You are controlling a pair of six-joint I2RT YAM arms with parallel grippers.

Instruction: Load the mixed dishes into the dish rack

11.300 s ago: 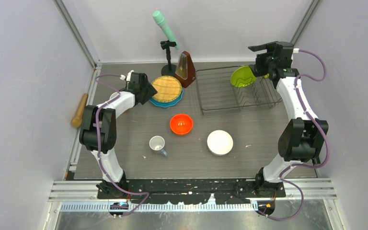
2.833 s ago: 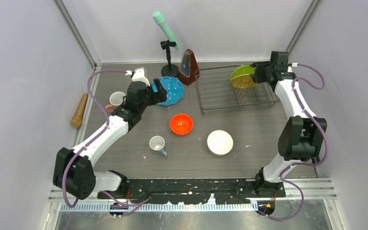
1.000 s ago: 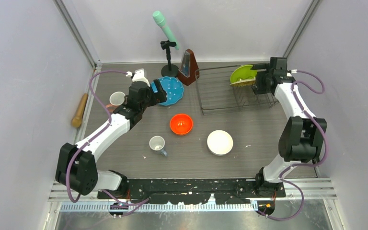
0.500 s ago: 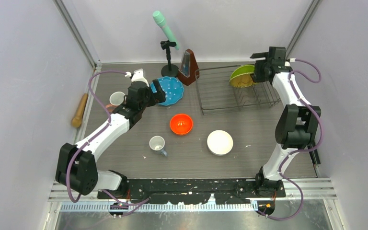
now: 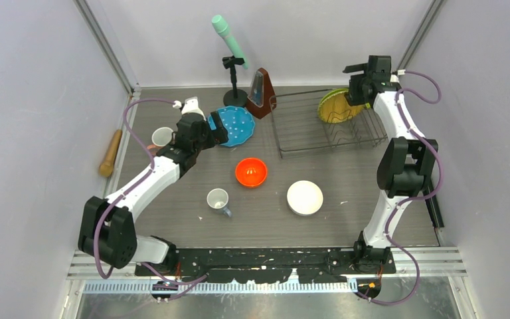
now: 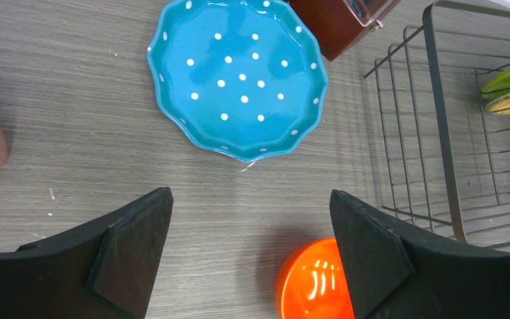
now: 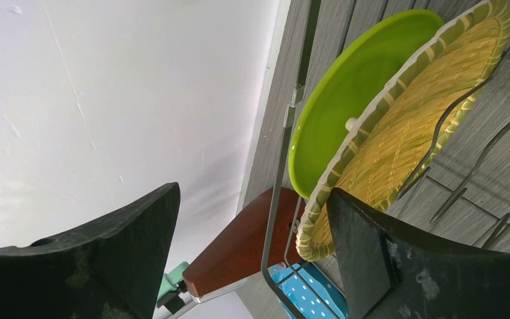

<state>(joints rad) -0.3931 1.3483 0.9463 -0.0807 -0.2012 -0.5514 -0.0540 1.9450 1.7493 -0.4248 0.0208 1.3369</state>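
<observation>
The robot's left gripper has to go down and left in the wrist view, onto the blue plate's rim that faces the pink mug, clear of the metronome.
The dish rack stands at the back right. The lime-green plate and the yellow-rimmed plate stand on edge in its right end, side by side, as the right wrist view shows. My right gripper is open and empty just above and behind them. My left gripper is open and empty over the near edge of the blue white-dotted plate, which lies flat. The orange bowl, white bowl, small white cup and pink mug sit on the table.
The brown metronome stands between the blue plate and the rack's left end. A green microphone on a stand is behind it. The wooden rolling pin lies at the table's left edge. Enclosure walls are close behind the rack.
My right gripper has moved lower over the rack, leaving the yellow-rimmed plate standing more upright beside the lime-green one. The left arm has risen and shifted.
</observation>
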